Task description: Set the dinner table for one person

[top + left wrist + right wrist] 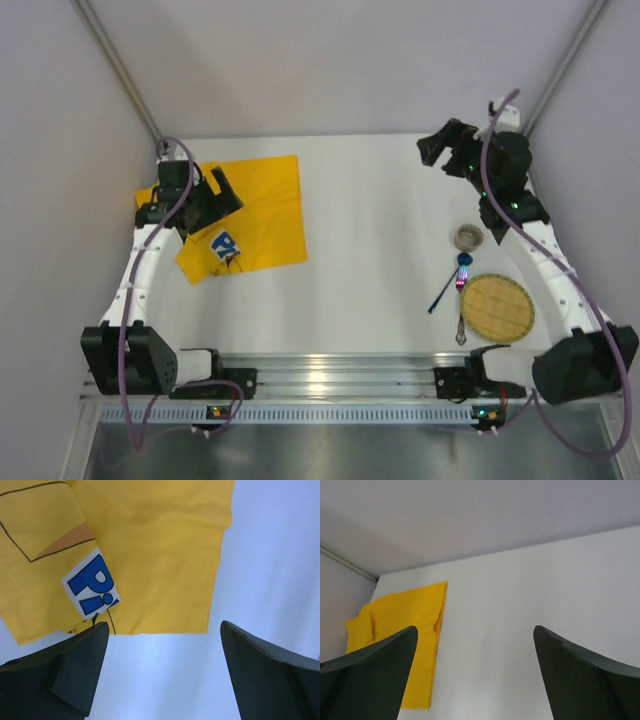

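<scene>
I should next reach my right gripper down and back to the cloth's near corner facing the plate [427, 705], because that corner is lying flat and unfolded.
The white dinner table [370, 220] has a silver rail [330, 375] along its near edge. A yellow cartoon-printed cloth [262, 215] lies crumpled at the left, one corner folded to show a blue-lettered patch [226, 244]. My left gripper [225, 192] hovers over the cloth, open and empty. In the left wrist view the gripper [164, 627] sits just off the edge of the cloth [150, 545]. My right gripper [432, 150] is open and empty, raised at the far right. In its wrist view the gripper [475, 630] faces the distant cloth [405, 625].
At the right lie a round woven yellow plate [497, 305], a small brownish bowl [468, 237], a blue-handled utensil [447, 285] and a silver utensil [461, 318]. Grey walls close in the back and sides.
</scene>
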Motion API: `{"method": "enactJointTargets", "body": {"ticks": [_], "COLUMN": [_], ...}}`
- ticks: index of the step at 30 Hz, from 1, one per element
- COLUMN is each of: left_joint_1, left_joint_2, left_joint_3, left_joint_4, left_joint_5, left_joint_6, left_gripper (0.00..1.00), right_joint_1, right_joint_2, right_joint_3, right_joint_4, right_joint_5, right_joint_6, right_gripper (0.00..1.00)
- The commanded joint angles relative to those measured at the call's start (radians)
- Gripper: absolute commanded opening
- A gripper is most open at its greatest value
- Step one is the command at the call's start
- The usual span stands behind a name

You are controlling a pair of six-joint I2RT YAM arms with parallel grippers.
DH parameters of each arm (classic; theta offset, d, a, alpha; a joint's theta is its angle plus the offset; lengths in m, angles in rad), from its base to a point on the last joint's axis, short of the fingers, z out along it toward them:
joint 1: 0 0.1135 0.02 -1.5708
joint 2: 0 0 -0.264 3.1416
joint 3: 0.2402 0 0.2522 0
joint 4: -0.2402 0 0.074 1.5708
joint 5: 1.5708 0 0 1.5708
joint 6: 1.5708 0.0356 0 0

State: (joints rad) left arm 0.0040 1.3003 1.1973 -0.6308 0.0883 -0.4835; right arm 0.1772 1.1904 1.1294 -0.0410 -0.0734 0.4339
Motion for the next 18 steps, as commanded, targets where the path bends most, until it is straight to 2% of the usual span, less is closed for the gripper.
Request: {"method": "enactJointTargets", "body": {"ticks": [1, 4, 8, 12, 18], "left_joint_1": [-0.001, -0.001, -0.001, -0.001, 0.001], "left_joint_2": [-0.073, -0.136, -0.197, -0.278, -0.363], "left_joint_3": [-0.025, -0.071, -0.120, -0.150, -0.127], "left_joint_4": [-0.082, -0.104, -0.159, -0.207, -0.329], "left_joint_5": [-0.016, -0.056, -0.018, 0.010, -0.070], "left_joint_6": [0.023, 0.003, -0.020, -0.049, -0.026], "left_gripper": [0.98, 0.98, 0.98, 0.98, 0.98], "right_joint_1": [0.132, 0.229, 0.287, 0.373, 0.467], "right_joint_2": [0.289, 0.438, 0.613, 0.826, 1.018], "right_joint_3": [0.200, 0.299, 0.403, 0.535, 0.664], "right_joint_4": [-0.406, -0.454, -0.376, -0.366, -0.312], "right_joint_5": [-0.132, -0.137, -0.311, -0.391, -0.457], "right_joint_6": [0.092, 0.100, 0.221, 0.255, 0.353], "right_gripper": [1.00, 1.00, 1.00, 1.00, 1.00]}}
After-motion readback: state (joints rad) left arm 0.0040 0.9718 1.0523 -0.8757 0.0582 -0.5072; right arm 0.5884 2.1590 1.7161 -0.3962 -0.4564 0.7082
